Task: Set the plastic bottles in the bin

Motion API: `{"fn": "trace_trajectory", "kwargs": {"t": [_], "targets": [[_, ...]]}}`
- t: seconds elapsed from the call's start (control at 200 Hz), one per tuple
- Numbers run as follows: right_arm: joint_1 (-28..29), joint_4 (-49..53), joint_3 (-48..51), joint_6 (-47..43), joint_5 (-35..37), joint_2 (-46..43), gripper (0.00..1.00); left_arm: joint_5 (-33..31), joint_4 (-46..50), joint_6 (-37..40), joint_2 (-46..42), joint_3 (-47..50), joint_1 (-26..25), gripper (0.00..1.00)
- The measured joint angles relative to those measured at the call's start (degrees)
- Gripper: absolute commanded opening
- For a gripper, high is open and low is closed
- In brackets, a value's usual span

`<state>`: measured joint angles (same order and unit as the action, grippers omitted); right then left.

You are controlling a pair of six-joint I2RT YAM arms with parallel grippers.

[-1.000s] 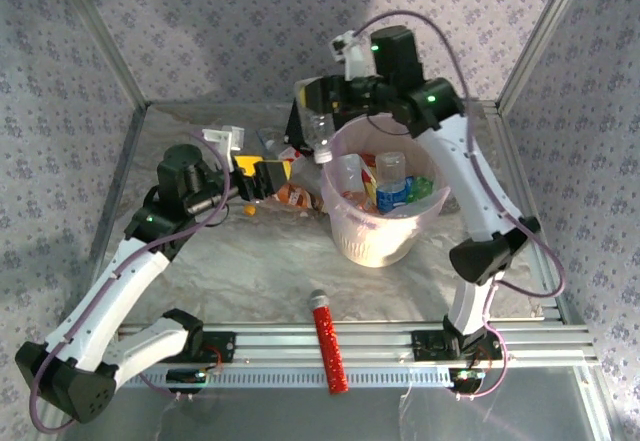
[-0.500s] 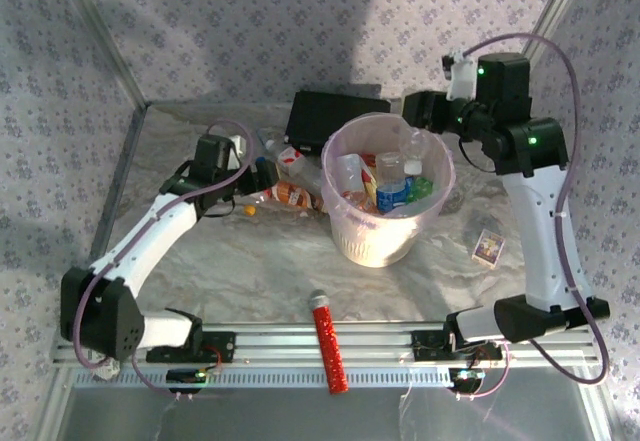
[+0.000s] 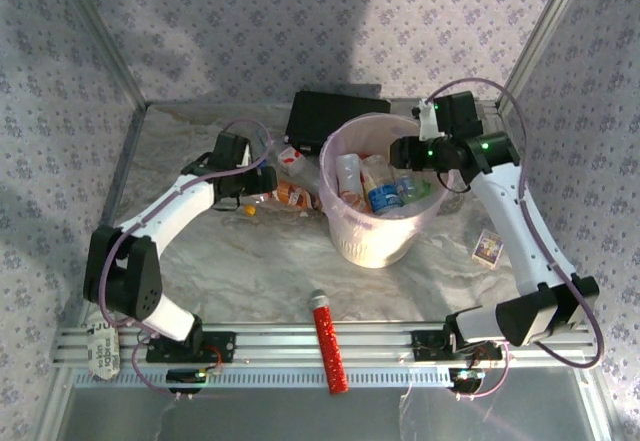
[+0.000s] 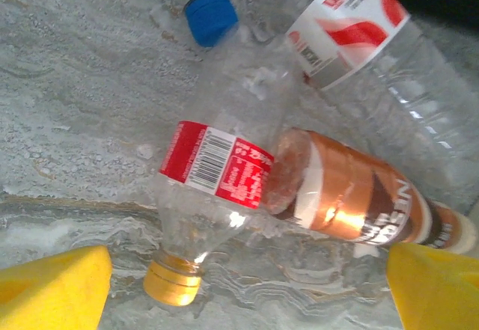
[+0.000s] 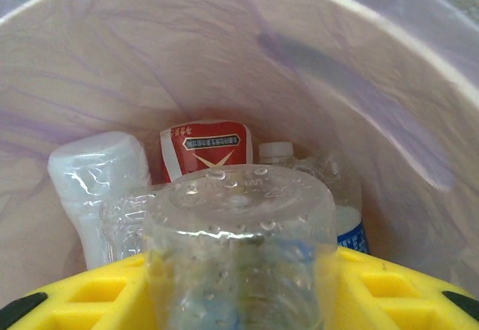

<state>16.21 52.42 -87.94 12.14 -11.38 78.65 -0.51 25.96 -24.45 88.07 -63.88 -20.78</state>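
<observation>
The left gripper should next lower onto the clear bottle's shoulder (image 3: 256, 204) (image 4: 197, 229) beside its yellow cap, because the copper-labelled bottle crowds the red label but leaves this end free.
My left gripper (image 4: 243, 292) hangs open just above a cluster of plastic bottles lying left of the bin. Between its yellow fingers (image 4: 52, 289) lie a clear bottle with a red label and yellow cap (image 4: 209, 195) and a copper-labelled bottle (image 4: 352, 195). Farther off are a red-and-white labelled bottle (image 4: 359, 31) and a blue cap (image 4: 211, 16). My right gripper (image 5: 239, 285) is shut on a clear plastic bottle (image 5: 239, 218), held over the mouth of the bin (image 3: 360, 246). Several bottles (image 3: 385, 193) lie inside the bin.
A flat black box (image 3: 330, 116) lies behind the bin. A red glitter tube (image 3: 328, 341) rests near the front rail. A small card (image 3: 487, 246) lies right of the bin. Metal frame posts and patterned walls close in the table.
My right arm has swung from the back right down over the bin with the clear bottle. My left arm has stretched farther toward the bottles on the table.
</observation>
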Motion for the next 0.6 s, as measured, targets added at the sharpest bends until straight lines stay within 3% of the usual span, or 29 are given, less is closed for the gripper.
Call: {"fn": "trace_trajectory", "kwargs": {"t": [0.215, 0.39, 0.6], "targets": [[3.2, -2.0, 3.8, 0.3, 3.0, 0.4, 0.56, -1.7, -0.3, 1.1, 3.9, 0.0, 0.0, 0.95], [4.1, -1.6, 4.3, 0.3, 5.4, 0.8, 0.78, -2.4, -0.7, 2.0, 5.7, -0.1, 0.0, 0.96], [4.6, 1.2, -1.7, -0.5, 3.7, 0.2, 0.87, -2.6, -1.4, 2.4, 7.9, -0.2, 0.0, 0.95]]}}
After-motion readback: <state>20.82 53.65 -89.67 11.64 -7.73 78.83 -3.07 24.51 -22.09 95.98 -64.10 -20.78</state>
